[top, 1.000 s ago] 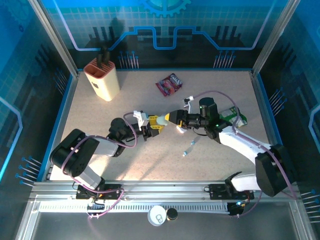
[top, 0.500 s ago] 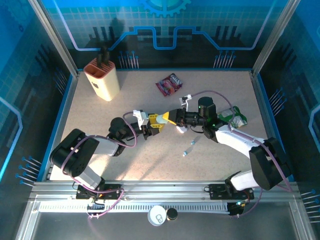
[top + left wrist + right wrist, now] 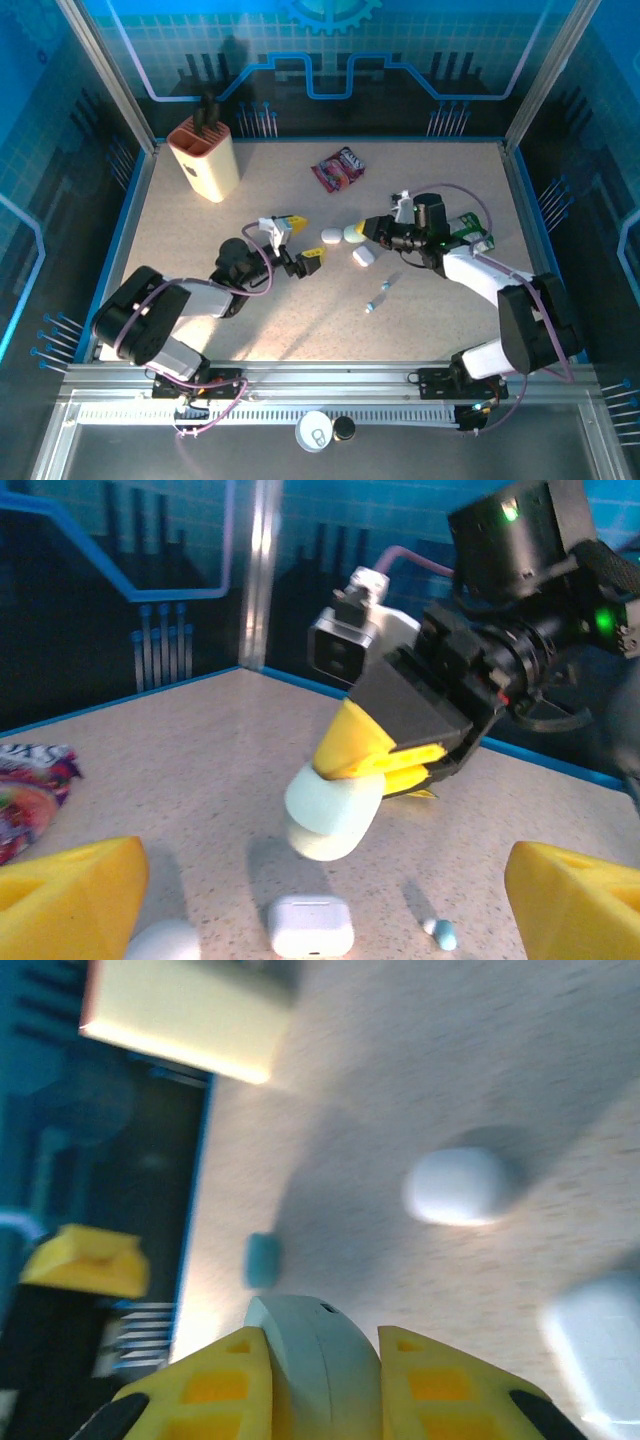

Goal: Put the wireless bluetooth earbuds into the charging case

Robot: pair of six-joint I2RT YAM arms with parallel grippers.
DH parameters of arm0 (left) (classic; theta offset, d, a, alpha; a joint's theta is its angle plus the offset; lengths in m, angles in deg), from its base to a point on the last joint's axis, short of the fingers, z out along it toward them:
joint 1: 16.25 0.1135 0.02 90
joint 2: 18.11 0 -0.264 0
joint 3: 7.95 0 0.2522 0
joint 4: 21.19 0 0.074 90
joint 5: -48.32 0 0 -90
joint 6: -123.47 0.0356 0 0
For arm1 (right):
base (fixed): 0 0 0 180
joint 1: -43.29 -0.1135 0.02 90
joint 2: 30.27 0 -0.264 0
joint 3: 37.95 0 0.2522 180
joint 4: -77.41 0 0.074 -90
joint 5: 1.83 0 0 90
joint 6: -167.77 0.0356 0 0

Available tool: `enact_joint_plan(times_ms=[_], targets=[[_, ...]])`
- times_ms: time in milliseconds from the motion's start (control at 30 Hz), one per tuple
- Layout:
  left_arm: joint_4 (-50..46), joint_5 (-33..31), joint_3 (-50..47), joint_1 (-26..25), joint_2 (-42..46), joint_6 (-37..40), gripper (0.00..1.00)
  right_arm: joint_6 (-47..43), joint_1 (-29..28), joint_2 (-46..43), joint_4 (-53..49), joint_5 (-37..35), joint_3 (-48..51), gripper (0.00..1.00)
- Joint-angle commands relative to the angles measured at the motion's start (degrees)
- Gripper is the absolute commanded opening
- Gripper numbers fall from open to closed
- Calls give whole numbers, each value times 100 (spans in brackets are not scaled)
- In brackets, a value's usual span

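Observation:
My right gripper lowers the case there next and lets go of it.
My right gripper (image 3: 358, 232) is shut on a pale teal pebble-shaped charging case (image 3: 352, 233) and holds it above the table. In the left wrist view that case (image 3: 330, 810) hangs from the right gripper (image 3: 385, 765). In the right wrist view the case (image 3: 318, 1360) sits between the yellow fingers (image 3: 220, 1380). My left gripper (image 3: 298, 240) stands open just left of it, with nothing between its fingers (image 3: 70, 895). Small blue-and-white earbuds (image 3: 378, 296) lie on the table; one earbud (image 3: 440, 933) lies below the held case.
Two white cases (image 3: 331, 236) (image 3: 363, 256) lie near the grippers; the square one (image 3: 310, 927) is under the held case. A knife block (image 3: 205, 155), a red snack packet (image 3: 338, 168) and a green packet (image 3: 470, 232) are further off. A blurred teal blob (image 3: 262, 1258) lies on the table.
The left gripper opened and let go of the teal case. The right gripper shut on the case and drew back to the right with it.

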State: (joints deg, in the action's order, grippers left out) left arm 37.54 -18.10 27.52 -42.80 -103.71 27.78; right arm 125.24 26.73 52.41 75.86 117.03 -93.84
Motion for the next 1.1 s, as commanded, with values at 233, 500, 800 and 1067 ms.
enact_joint_plan(times_ms=[233, 500, 800, 1067], targets=[[-4431, -2491, 413, -28, 1685, -379, 99, -1259, 506, 975, -791, -1502, -657, 14], [-7313, -3493, 1318, -6, 1729, -583, 97, -1359, 616, 1679, -789, -1803, -792, 19], [-8535, -3747, 1718, 61, 1489, -1148, 99, -1602, 724, 1303, -1157, -2087, -796, 56], [-9198, -3930, 1942, 654, 1231, -1761, 99, -2100, 643, 241, -1902, -2414, -796, 68]])
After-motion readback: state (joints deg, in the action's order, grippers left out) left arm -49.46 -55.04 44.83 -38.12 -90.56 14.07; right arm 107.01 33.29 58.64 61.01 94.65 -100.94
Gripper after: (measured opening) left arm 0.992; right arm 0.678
